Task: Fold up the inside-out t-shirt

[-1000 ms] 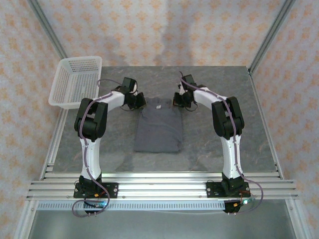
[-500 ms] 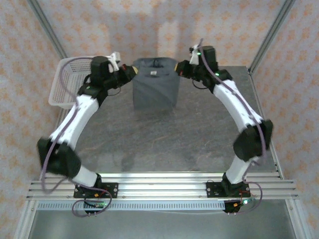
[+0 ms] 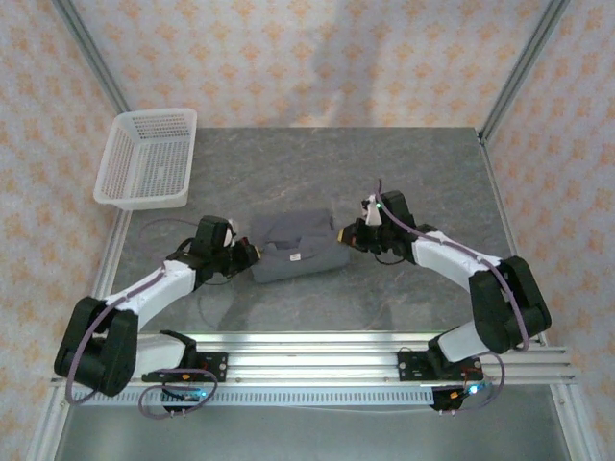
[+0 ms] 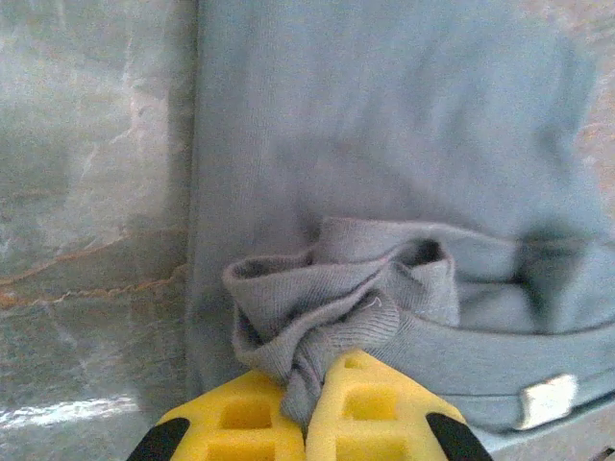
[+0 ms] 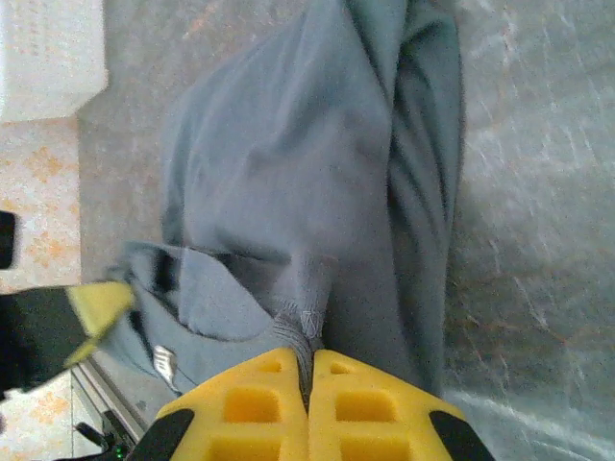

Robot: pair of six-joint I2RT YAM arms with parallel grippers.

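The bunched end should go outward and down onto the shirt's far layer (image 3: 266, 223) (image 4: 317, 115) next, carried and let go there by my left gripper, because that layer lies spread beyond the raised fold.
The inside-out t-shirt (image 3: 296, 245) lies folded into a short slate-grey band across the near middle of the table, its pale tag (image 3: 295, 256) facing up. My left gripper (image 3: 248, 255) is shut on the shirt's left end; in the left wrist view a bunched fold of the t-shirt (image 4: 384, 173) is pinched between the yellow fingers (image 4: 240, 418) of the left gripper (image 4: 309, 408). My right gripper (image 3: 343, 235) is shut on the right end; the right wrist view has the t-shirt (image 5: 298, 163) caught as a thin edge in the right gripper (image 5: 307, 370).
A white mesh basket (image 3: 146, 159) stands at the far left corner of the grey stone table (image 3: 413, 173). The aluminium rail frame (image 3: 317, 348) runs along the near edge. The basket's corner (image 5: 48, 58) appears in the right wrist view.
Both grippers carried the shirt's far end up high, then brought it forward and down towards the near edge. The shirt now lies folded over itself into a shorter band.
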